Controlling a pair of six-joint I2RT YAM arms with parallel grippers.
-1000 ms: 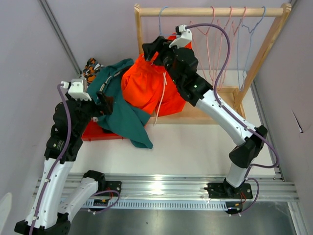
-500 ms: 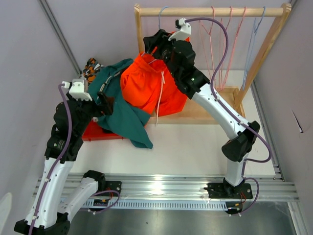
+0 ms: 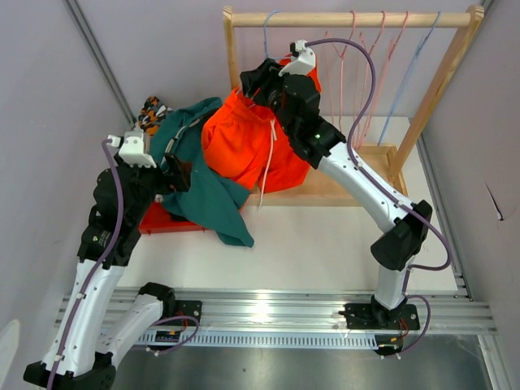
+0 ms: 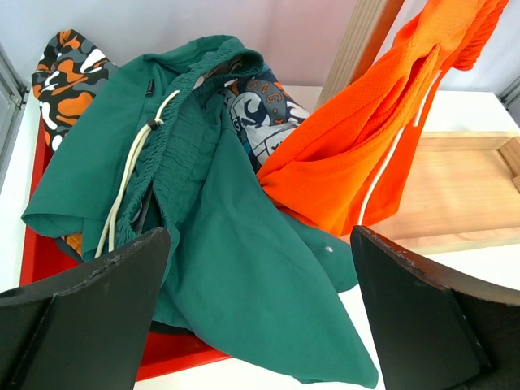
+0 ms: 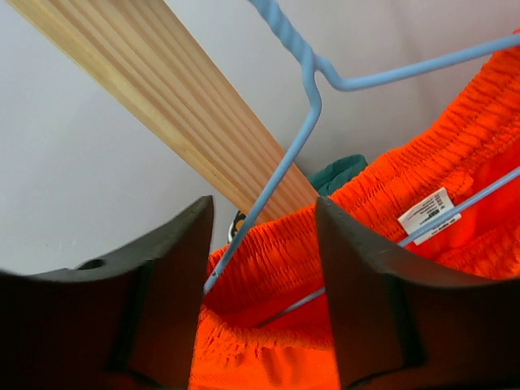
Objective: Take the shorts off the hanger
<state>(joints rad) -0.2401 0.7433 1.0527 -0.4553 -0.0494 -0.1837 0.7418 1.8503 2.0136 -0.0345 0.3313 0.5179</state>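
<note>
The bottom hem of the orange shorts hangs low by the green shorts. My left gripper should turn next and go to the right in the top view onto that hem of the orange shorts.
The bright orange shorts [image 3: 244, 146] hang from a light-blue hanger [image 5: 313, 89] at the left end of the wooden rack. They also show in the left wrist view [image 4: 366, 162]. My right gripper [image 3: 253, 81] is closing at the top of their waistband [image 5: 390, 219]. In the right wrist view the gripper [image 5: 264, 301] has the hanger wire and the elastic band between its fingers. My left gripper [image 3: 180, 172] is open and empty, just above the dark teal green shorts [image 4: 219, 244], which lie heaped on a red tray [image 4: 183, 357].
The orange-black-white print shorts [image 4: 69, 69] and the blue-white print shorts [image 4: 260, 110] lie under the green pair. Several empty pink and blue hangers [image 3: 357, 73] hang on the rack's rail [image 3: 349, 18]. The rack's wooden base [image 3: 357, 183] lies right of the tray.
My right gripper has shifted slightly at the orange waistband, and the empty hangers on the rail have swung. The left arm has barely moved.
</note>
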